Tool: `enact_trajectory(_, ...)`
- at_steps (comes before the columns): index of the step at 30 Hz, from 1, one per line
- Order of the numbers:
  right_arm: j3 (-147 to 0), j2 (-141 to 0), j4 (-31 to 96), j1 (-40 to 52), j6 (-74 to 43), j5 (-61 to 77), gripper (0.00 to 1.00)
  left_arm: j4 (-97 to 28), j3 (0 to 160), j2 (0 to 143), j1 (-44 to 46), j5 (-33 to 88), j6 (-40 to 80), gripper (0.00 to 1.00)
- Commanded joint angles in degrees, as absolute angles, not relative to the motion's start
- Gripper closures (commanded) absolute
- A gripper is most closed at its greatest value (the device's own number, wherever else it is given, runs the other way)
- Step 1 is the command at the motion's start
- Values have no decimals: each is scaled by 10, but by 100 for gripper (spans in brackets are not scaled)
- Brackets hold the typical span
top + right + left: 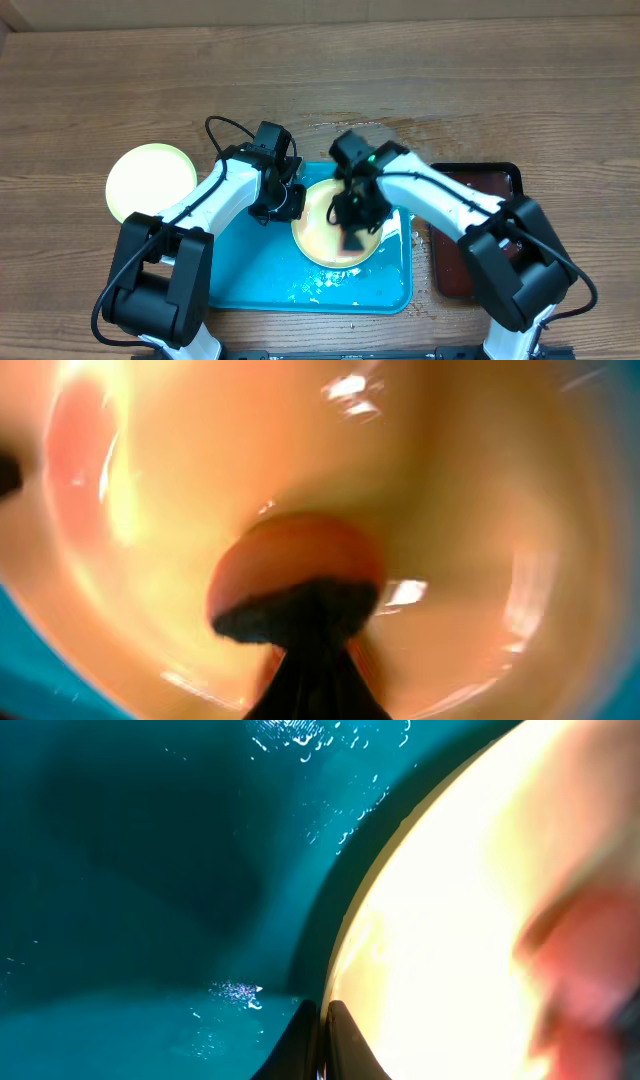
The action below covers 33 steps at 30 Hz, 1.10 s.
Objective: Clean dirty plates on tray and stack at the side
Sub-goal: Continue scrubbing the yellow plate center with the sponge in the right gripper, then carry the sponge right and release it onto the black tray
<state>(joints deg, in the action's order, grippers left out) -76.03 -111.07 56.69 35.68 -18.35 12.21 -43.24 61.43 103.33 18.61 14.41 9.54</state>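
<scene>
I should raise my right gripper to clear the plate and cross over the brown-red tray, which lies to its right in the overhead view, to release the pad.
A pale yellow plate [325, 238] lies on the turquoise tray [250, 275]. My left gripper [289, 203] is at the plate's left rim. In the left wrist view its jaws [322, 1020] are pinched on the edge of the plate [450, 920]. My right gripper [355, 215] is over the middle of the plate, shut on a dark sponge-like pad [352, 240]. The right wrist view shows the gripper [315, 635] pressing the pad [295, 610] against the wet plate [200, 460], with the pad's own orange-red side showing. A second pale yellow plate [150, 180] sits on the table left of the tray.
A smaller dark brown-red tray [480, 185] with a black rim stands to the right of the turquoise one. Water drops glint on the turquoise tray floor [235, 990] and on the wooden table [420, 130] behind it.
</scene>
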Motion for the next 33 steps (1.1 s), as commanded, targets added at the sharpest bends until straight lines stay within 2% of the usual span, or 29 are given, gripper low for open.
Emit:
enact_trajectory(1,-834,-1080,601,336,-197,30,96,-433,610,1042,179,136,105,96)
enact_trajectory(8,-947,-1074,697,333,-196,30,96,-433,610,1042,179,136,103,95)
enact_trajectory(13,-982,-1074,809,316,-302,-70,96,-435,610,1042,179,136,103,96)
enact_trajectory(18,-983,-1074,920,248,-375,-145,96,-436,610,1042,179,136,94,96)
enact_trajectory(25,-967,-1074,919,162,-374,-145,96,-439,610,1042,179,136,92,96)
enact_trajectory(33,-857,-1074,898,83,-371,-143,96,-442,610,1042,179,136,90,96)
